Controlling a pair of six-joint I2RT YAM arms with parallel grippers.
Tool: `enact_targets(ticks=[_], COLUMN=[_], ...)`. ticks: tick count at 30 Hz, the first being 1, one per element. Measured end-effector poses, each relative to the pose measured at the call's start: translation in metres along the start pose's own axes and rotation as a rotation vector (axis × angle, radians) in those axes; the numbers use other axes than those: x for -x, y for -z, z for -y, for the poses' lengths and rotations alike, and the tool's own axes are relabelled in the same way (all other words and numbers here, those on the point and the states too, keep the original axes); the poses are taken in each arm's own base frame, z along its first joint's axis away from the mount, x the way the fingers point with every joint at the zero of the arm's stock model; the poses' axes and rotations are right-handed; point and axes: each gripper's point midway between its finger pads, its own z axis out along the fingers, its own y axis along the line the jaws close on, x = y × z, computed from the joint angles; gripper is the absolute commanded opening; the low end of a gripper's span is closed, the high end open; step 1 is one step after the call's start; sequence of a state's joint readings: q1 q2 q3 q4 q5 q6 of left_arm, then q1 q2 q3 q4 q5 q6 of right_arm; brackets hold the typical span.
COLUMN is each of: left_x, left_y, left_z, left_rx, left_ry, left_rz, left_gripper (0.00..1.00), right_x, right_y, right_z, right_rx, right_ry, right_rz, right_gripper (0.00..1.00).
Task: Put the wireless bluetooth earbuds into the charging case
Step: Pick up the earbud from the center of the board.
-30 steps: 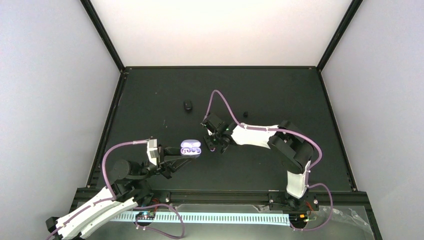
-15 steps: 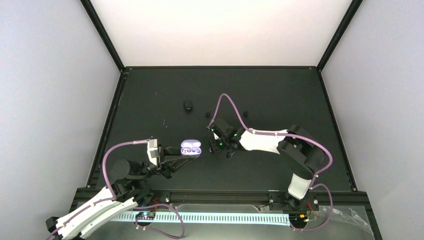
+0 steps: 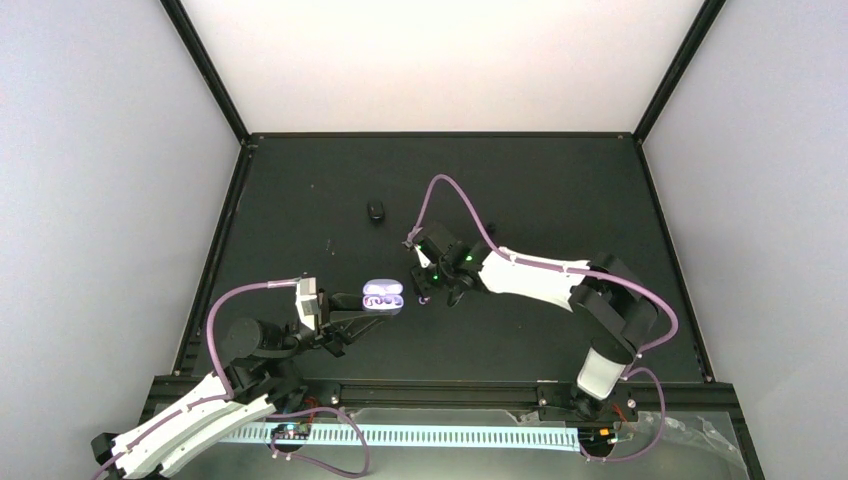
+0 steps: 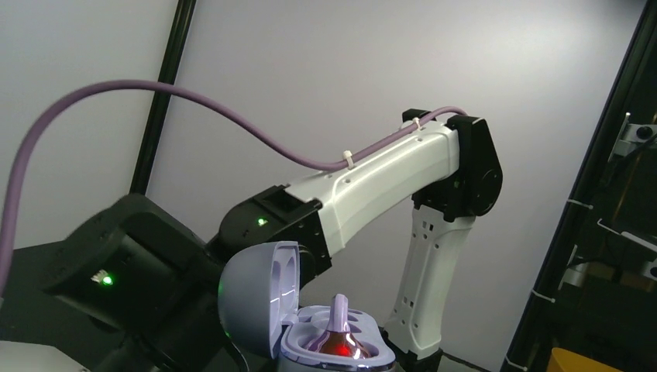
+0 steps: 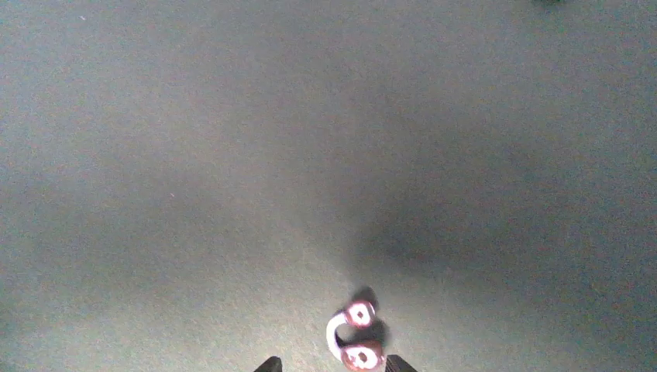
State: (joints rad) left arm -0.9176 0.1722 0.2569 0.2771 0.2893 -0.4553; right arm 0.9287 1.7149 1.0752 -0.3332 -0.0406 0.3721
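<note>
My right gripper should next go down and close around the curved part of the purple-and-white earbud (image 3: 423,301) (image 5: 352,341), since that is still lying on the mat below the gripper's open fingers.
The lilac charging case (image 3: 382,297) stands open at the tip of my left gripper (image 3: 362,303), which is shut on it. In the left wrist view the case (image 4: 256,302) has its lid up, and one purple earbud (image 4: 338,333) with a red glint sits in the near socket. My right gripper (image 3: 426,292) hovers just right of the case, pointing down at the mat. In the right wrist view a purple-and-white earbud (image 5: 352,341) lies between the parted fingertips (image 5: 269,364), close to the right one and clear of the left one.
A small black case (image 3: 376,211) lies on the dark mat behind the lilac case. The right arm's white link (image 4: 364,186) and its purple cable (image 3: 450,195) rise behind the case. Black frame rails edge the mat.
The right arm's elbow has swung out to the right and its wrist has turned, while its gripper stays beside the case. The left arm and the case have not moved.
</note>
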Motion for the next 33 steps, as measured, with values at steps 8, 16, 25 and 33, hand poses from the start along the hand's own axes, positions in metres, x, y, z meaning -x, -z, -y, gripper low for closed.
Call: enact_targets(ticks=[8, 16, 25, 33], left_x=[0.000, 0.000, 0.000, 0.001], left_y=[0.000, 0.000, 0.000, 0.000], left_z=[0.000, 0.000, -0.001, -0.003], left_rx=[0.001, 0.002, 0.004, 0.014], left_ry=[0.000, -0.002, -0.003, -0.006], left_rz=[0.000, 0.000, 0.001, 0.005], left_gripper=[0.02, 0.02, 0.02, 0.02], right_x=[0.001, -0.020, -0.023, -0.023], right_y=[-0.017, -0.032, -0.039, -0.040], right_z=[-0.012, -0.009, -0.007, -0.002], right_rx=[0.026, 0.023, 0.011, -0.013], right_ry=[0.069, 0.089, 0.090, 0.088], right_rz=[-0.046, -0.125, -0.139, -0.137], right_gripper=[0.33, 0.33, 0.30, 0.30])
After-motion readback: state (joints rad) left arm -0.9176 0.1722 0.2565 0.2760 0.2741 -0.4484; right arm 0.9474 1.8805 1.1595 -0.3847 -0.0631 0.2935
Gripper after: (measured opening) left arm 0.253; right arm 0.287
